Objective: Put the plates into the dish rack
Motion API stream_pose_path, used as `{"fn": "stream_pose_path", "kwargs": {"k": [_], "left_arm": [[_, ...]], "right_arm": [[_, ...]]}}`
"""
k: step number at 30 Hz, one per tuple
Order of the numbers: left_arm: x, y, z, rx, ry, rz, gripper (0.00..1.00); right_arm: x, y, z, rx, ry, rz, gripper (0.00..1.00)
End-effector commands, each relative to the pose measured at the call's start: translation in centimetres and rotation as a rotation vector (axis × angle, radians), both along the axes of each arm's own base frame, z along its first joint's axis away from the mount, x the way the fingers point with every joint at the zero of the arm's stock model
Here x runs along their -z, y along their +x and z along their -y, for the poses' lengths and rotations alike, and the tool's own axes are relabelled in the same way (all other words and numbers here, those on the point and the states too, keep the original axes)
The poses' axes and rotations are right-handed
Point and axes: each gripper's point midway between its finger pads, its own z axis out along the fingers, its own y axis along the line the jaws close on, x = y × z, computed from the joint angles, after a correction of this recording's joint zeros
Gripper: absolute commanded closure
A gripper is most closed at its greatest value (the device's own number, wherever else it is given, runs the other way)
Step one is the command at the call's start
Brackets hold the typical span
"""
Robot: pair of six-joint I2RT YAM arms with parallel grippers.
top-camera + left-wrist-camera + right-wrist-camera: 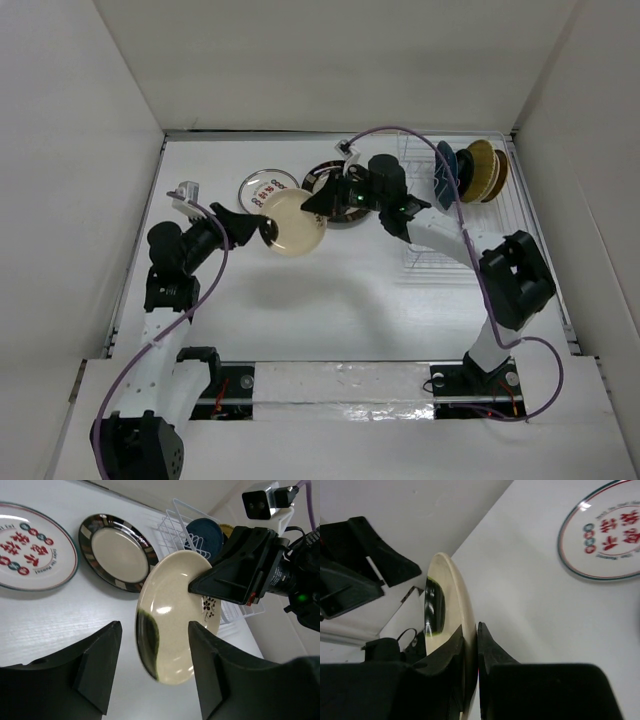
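Note:
I should next move my right gripper to the right in the top view, over the free rack space beside the blue plate (444,172). Then I should lower it and let go.
A cream plate (293,222) with a green smear stands on edge above the table between both arms. My right gripper (471,640) is shut on its rim (454,597); it also shows in the top view (322,203). My left gripper (155,665) is open, both fingertips just short of the plate (175,615), neither touching it. A white plate with red marks (266,186) and a black-rimmed cream plate (117,550) lie flat behind. The dish rack (425,262) at the right holds a blue plate (444,172), a dark brown one (466,172) and a woven yellow one (487,170).
White walls close in the table on the left, back and right. The right arm's elbow (515,278) hangs over the rack's near end. A purple cable (440,150) loops above the rack.

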Motion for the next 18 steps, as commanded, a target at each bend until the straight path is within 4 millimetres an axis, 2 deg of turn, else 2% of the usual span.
{"fn": "stream_pose_path", "kwargs": {"k": [1, 2, 3, 4, 5, 6, 7, 8, 10, 11, 13, 15, 17, 18], "left_arm": [[-4.9, 0.6, -0.5, -0.031, 0.038, 0.15, 0.44], [-5.0, 0.6, -0.5, -0.037, 0.047, 0.142, 0.43], [-5.0, 0.8, -0.7, -0.057, 0.072, 0.148, 0.42], [-5.3, 0.8, -1.0, -0.072, 0.085, 0.155, 0.42], [-4.8, 0.5, -0.4, -0.056, 0.098, 0.14, 0.42], [-4.7, 0.6, -0.5, -0.07, 0.11, 0.138, 0.42], [-4.6, 0.5, -0.5, -0.07, 0.131, 0.148, 0.42], [-4.2, 0.3, -0.3, -0.067, 0.143, 0.141, 0.42], [-3.9, 0.2, -0.2, -0.068, 0.167, 0.145, 0.43], [-3.9, -0.1, 0.2, -0.051, 0.176, 0.144, 0.43], [-4.2, -0.3, 0.6, -0.049, 0.192, 0.154, 0.44], [-4.4, -0.5, 0.7, -0.049, 0.207, 0.162, 0.44], [-4.4, -1.0, 1.3, -0.031, 0.215, 0.165, 0.44], [-4.3, -1.1, 1.3, -0.033, 0.225, 0.165, 0.44]], "right_arm": [[-6.0, 3.4, 4.6, 0.186, 0.054, 0.131, 1.0], [-7.2, 4.7, 6.9, 0.27, 0.043, 0.162, 1.0], [-6.5, 6.7, 9.3, 0.411, -0.036, 0.176, 1.0], [-7.3, 7.9, 11.1, 0.505, -0.074, 0.203, 1.0], [-7.8, 8.8, 13.0, 0.594, -0.122, 0.231, 1.0], [-7.9, 9.4, 15.7, 0.692, -0.214, 0.272, 1.0], [-8.0, 10.9, 19.2, 0.884, -0.298, 0.285, 1.0], [-9.1, 11.6, 21.5, 0.975, -0.34, 0.309, 1.0], [-8.7, 12.5, 26.7, 1.168, -0.505, 0.324, 1.0], [-9.7, 12.6, 27.7, 1.218, -0.531, 0.34, 1.0], [-9.7, 13.1, 30.8, 1.323, -0.639, 0.352, 1.0], [-11.0, 13.4, 32.0, 1.376, -0.703, 0.392, 1.0], [-10.7, 14.1, 32.8, 1.411, -0.793, 0.404, 1.0], [-11.8, 14.4, 33.1, 1.421, -0.829, 0.43, 1.0]]}}
